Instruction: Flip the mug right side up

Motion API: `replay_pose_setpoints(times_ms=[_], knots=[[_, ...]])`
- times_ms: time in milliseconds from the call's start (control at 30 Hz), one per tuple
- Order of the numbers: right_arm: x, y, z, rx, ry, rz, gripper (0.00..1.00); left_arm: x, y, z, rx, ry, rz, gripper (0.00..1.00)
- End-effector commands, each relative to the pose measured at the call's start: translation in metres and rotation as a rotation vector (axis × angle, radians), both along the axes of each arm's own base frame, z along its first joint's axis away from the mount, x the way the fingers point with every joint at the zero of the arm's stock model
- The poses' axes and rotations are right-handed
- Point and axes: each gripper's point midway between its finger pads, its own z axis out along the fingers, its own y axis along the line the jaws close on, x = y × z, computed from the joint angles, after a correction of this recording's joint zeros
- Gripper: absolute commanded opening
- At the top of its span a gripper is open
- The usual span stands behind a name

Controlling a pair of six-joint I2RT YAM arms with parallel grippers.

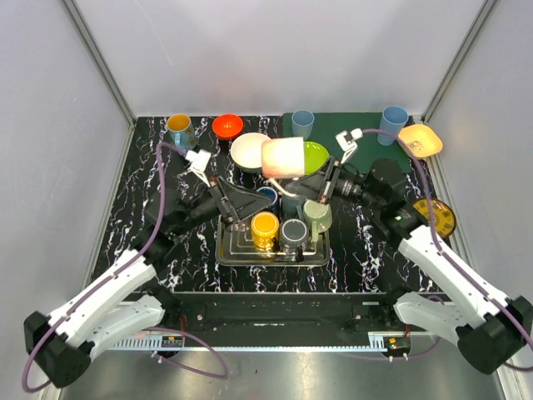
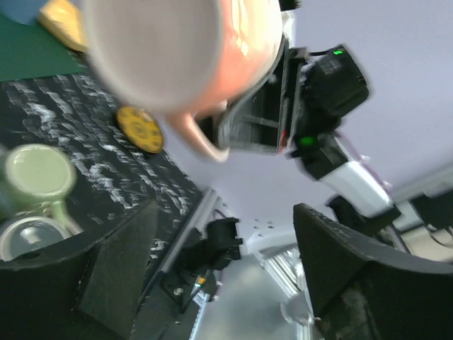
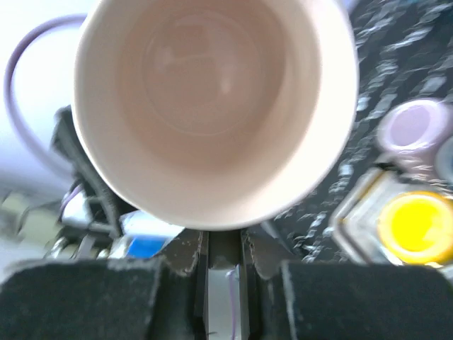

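My right gripper swings down and to its right in the top view next, to the tabletop by the yellow plate, tipping the sideways mug upright.
The pale pink mug (image 1: 283, 157) hangs in the air above the tray's far end, lying on its side. My right gripper (image 1: 319, 185) is shut on its handle from the right. The right wrist view looks straight into the mug's open mouth (image 3: 212, 106), with the gripper (image 3: 223, 248) closed just below the rim. The left wrist view shows the mug's flat base (image 2: 152, 49) and handle (image 2: 198, 138). My left gripper (image 1: 237, 204) is open and empty, to the left of and below the mug; nothing sits between its fingers (image 2: 120, 269).
A metal tray (image 1: 250, 254) holds a yellow mug (image 1: 265, 225), a grey mug (image 1: 293, 232), a light green mug (image 1: 316, 215) and a blue mug (image 1: 268, 196). A white bowl (image 1: 248, 152) and a green bowl (image 1: 316, 154) sit behind. Cups, bowls and a yellow plate (image 1: 437, 218) ring the table.
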Motion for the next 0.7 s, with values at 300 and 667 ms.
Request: replay_pose_setpoints(times_ms=[300,667], knots=[[0.114,-0.258,-0.11,-0.981,0.26,-1.135,0.0,0.047,0.14,-0.019,0.352,0.007,0.772,0.98],[0.161,-0.324,-0.199,-1.074,0.599,-1.269,0.0,0.048,0.13,-0.077,0.508,0.095,0.698,0.96]])
